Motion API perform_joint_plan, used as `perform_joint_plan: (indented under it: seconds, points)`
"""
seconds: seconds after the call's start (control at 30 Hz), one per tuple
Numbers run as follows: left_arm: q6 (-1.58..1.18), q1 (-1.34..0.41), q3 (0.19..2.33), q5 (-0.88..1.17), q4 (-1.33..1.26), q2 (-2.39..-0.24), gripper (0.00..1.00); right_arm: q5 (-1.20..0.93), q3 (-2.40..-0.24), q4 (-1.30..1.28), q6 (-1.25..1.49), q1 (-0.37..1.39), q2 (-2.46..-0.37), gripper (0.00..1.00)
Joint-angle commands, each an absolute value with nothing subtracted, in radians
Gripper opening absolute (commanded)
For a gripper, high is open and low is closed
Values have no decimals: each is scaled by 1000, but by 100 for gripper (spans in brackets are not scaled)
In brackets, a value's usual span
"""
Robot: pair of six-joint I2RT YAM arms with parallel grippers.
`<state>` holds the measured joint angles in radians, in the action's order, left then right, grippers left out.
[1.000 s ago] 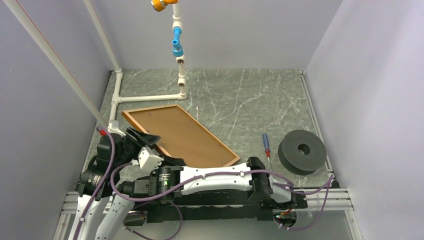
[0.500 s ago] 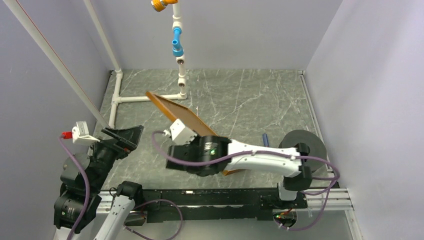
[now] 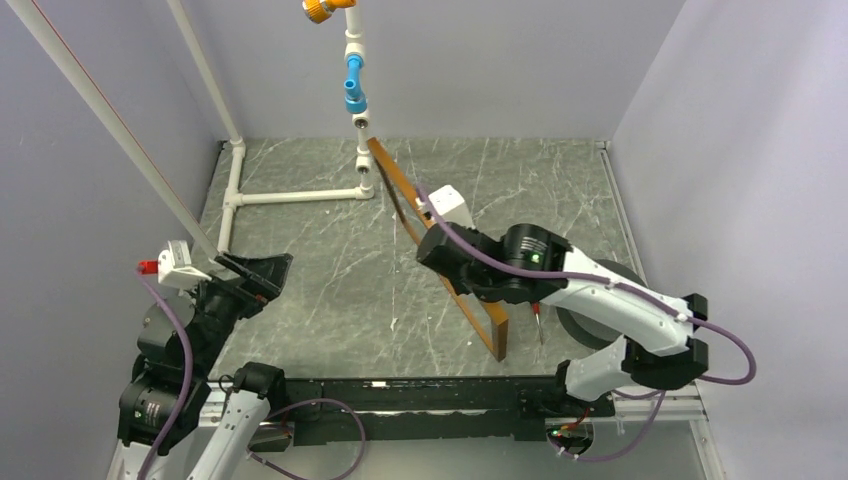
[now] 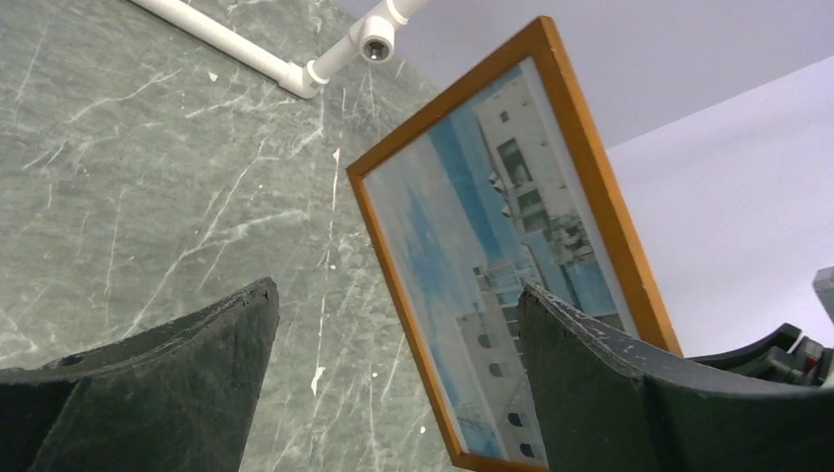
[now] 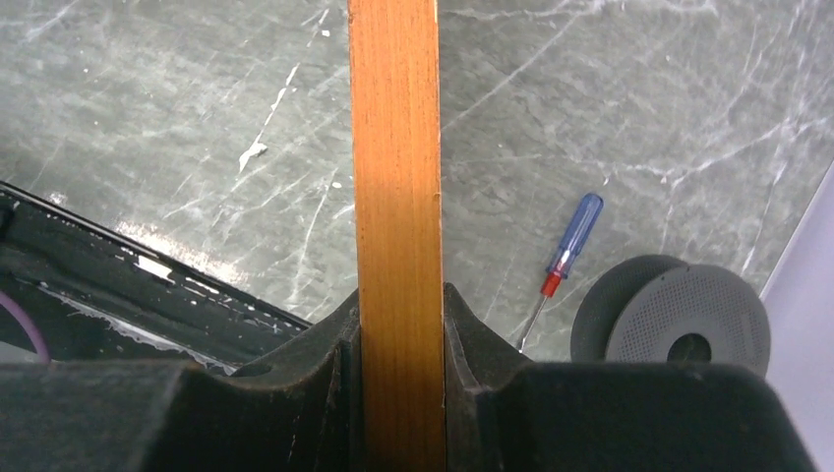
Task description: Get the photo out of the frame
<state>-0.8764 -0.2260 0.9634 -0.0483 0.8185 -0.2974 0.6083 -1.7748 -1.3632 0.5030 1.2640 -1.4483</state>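
My right gripper should swing the upper rim of the frame [image 3: 482, 312] toward the screwdriver and down to tilt it flat, as it stands on edge with the photo facing my left gripper.
The frame [image 3: 482, 312] stands on its edge, running from the white pipe post toward the near side. My right gripper [image 3: 432, 243] is shut on its upper rim. In the right wrist view the wooden edge [image 5: 393, 147] runs straight up between my right gripper's [image 5: 398, 305] pads. The photo [image 4: 492, 246], a white building against blue sky, sits inside the frame [image 4: 582, 167] and faces my left gripper. My left gripper [image 4: 393, 295] is open and empty, apart from the frame, at the left of the table [image 3: 255, 272].
A white pipe structure [image 3: 290, 197] with a blue fitting [image 3: 355, 85] stands at the back left. A screwdriver [image 5: 570, 241] and a grey foam disc [image 5: 674, 315] lie on the table to the right of the frame, partly hidden under my right arm in the top view.
The frame went from lying flat to standing on edge, carried right by my right arm. My left gripper opened and pulled back to the left.
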Motion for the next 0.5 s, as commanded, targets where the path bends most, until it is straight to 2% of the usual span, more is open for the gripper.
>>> perform_joint_plan:
  seconds: [0.0,0.27,0.47]
  points:
    - [-862,-227,934,-12,767,-320,93,618,-1713,-1342,580,1207,-1331,0]
    - [-888,-227,895,50,732,-342,92,548,-1502,-1249,623,1033,-1185,0]
    - [-893,-227,881,63,723,-340,92,477,-1364,-1086,570,861,-1081,0]
